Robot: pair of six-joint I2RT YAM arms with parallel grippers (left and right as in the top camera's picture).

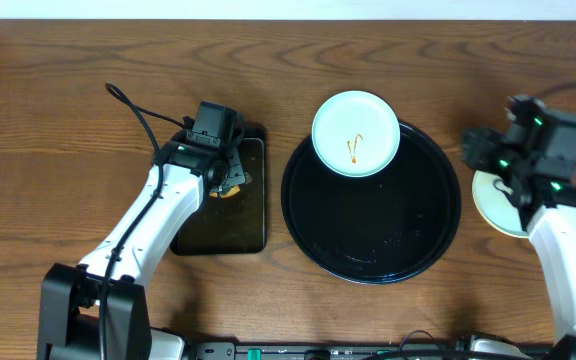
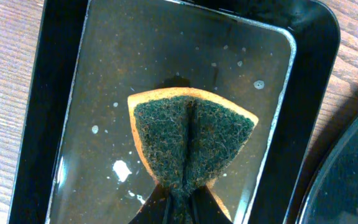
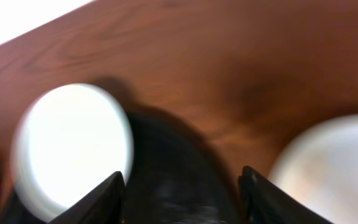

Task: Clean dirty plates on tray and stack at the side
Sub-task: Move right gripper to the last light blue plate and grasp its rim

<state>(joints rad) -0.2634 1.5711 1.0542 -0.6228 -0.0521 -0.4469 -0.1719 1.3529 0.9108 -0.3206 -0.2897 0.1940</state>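
Note:
I need to move my right gripper to the left in the overhead view and down onto the smeared plate's rim [image 1: 398, 136] [image 3: 127, 140] next, because the smeared plate still has an orange-brown streak on it.
One pale mint plate [image 1: 356, 133] with an orange-brown smear lies on the far rim of the round black tray [image 1: 371, 250]. A pale yellow plate [image 1: 490, 207] rests on the bare wood right of the tray, partly hidden under my right arm. My right gripper [image 1: 475, 150] hovers above that plate's far-left edge, open and holding nothing. The right wrist view is blurred: open fingers [image 3: 110, 196] frame the tray [image 3: 179, 180], with the mint plate [image 3: 70, 146] to the left and the yellow plate [image 3: 331, 165] to the right. My left gripper [image 2: 182, 208] is shut on a green-and-orange sponge [image 2: 191, 137].
A rectangular black tray [image 1: 223, 225] holding wet residue lies left of the round tray, under the sponge; its rim [image 2: 312, 74] shows in the left wrist view. A cable [image 1: 138, 115] trails over the wood behind the left arm.

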